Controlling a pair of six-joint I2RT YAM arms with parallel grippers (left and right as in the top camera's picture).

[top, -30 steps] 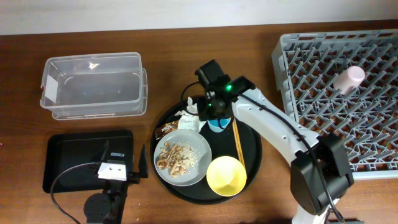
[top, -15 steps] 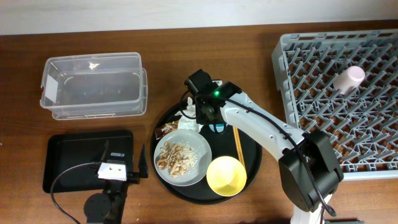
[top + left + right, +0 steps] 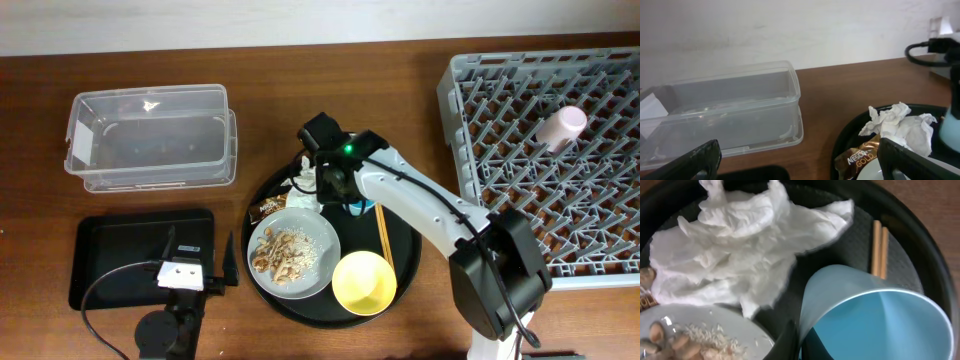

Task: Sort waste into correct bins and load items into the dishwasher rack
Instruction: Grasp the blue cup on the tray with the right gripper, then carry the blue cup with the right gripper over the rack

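Note:
My right gripper should next lift the blue cup and carry it past the pink one onto the rack wires, as the pegs are to its right in the overhead view.
My right gripper (image 3: 338,192) (image 3: 798,341) is at the back of the large round black tray, its two fingers closed on either side of the rim wall of the small blue cup (image 3: 353,206) (image 3: 875,320). The crumpled white napkin (image 3: 304,190) (image 3: 735,255) lies just left of the cup. The brown-and-gold wrapper (image 3: 265,209) (image 3: 860,157) rests at the tray's left edge. The grey plate (image 3: 322,236) holds food scraps (image 3: 283,254). The yellow bowl (image 3: 364,283) and chopsticks (image 3: 382,230) are on the tray. The pink cup (image 3: 560,128) lies in the rack (image 3: 470,150). My left gripper (image 3: 228,262) (image 3: 800,167) is open and empty.
The clear tub (image 3: 150,135) (image 3: 725,110) stands at the back left. The shallow black rectangular tray (image 3: 130,250) lies in front of it, beside my left arm. The round black tray (image 3: 405,262) sits mid-table between the bins and the rack.
My right gripper has moved left and down onto the blue cup, which it now largely hides from above. The left arm has not moved.

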